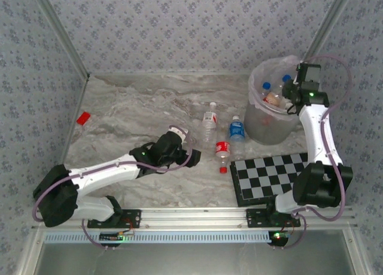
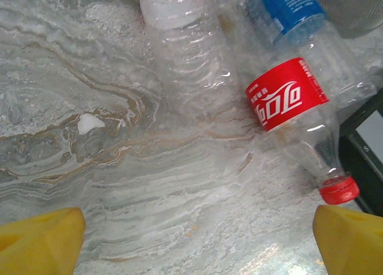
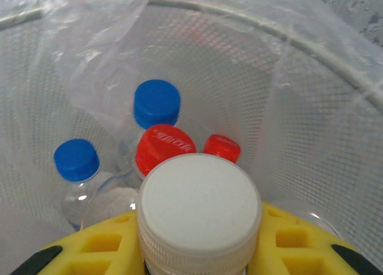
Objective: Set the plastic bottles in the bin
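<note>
The white-capped bottle goes sideways over the bin [image 1: 272, 116] in my right gripper next, toward the bin's side nearest the blue-labelled bottle. The gripper then releases the bottle, as the bin's rim already surrounds it.
Three plastic bottles lie on the marble table: a clear one [image 1: 209, 120] [image 2: 179, 35], a blue-labelled one [image 1: 237, 130] [image 2: 287, 8] and a red-labelled one [image 1: 222, 152] [image 2: 287, 101] with a red cap. My left gripper [image 1: 179, 149] [image 2: 197, 251] hovers just short of them, open, with bare table between its yellow fingertips [image 2: 42, 242]. My right gripper [image 1: 293, 95] [image 3: 197, 251] is over the bin [image 1: 272, 116] [image 3: 299, 107], shut on a white-capped bottle [image 3: 197, 209]. Several bottles with blue caps [image 3: 157, 102] and red caps [image 3: 164, 146] stand inside the bin.
A black-and-white checkerboard [image 1: 272, 174] lies in front of the bin, close to the red-labelled bottle's cap. A small flat red block [image 1: 83, 118] sits at the far left. Patterned walls close in the table on three sides.
</note>
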Controlling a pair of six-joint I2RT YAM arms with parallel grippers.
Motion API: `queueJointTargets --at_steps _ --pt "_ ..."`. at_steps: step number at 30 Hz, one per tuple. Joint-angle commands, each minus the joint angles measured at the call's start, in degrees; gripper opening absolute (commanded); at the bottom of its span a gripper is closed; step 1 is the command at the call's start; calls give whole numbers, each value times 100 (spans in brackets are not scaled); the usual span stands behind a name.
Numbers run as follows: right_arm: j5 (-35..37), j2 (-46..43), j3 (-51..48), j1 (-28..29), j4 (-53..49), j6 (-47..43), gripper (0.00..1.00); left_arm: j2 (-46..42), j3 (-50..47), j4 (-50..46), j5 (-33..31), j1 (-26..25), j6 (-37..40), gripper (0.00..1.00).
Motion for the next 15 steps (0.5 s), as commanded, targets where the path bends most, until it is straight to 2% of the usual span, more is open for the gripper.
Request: queueJointTargets --at_steps 1,6,10,12,15 --pt "-544 577 -783 306 -878 563 0 118 306 -233 -185 -30 -67 97" --pt "-549 768 -892 528 -811 695 0 285 459 -443 -200 -23 -41 97" --pt "-415 716 -558 620 -1286 612 2 353 539 -494 -228 -24 -5 96" --pt "-364 603 -386 648 -1530 571 6 389 563 -469 -203 -15 -23 96" --pt "-473 268 -263 643 -1683 567 23 461 584 -301 -50 16 -47 96"
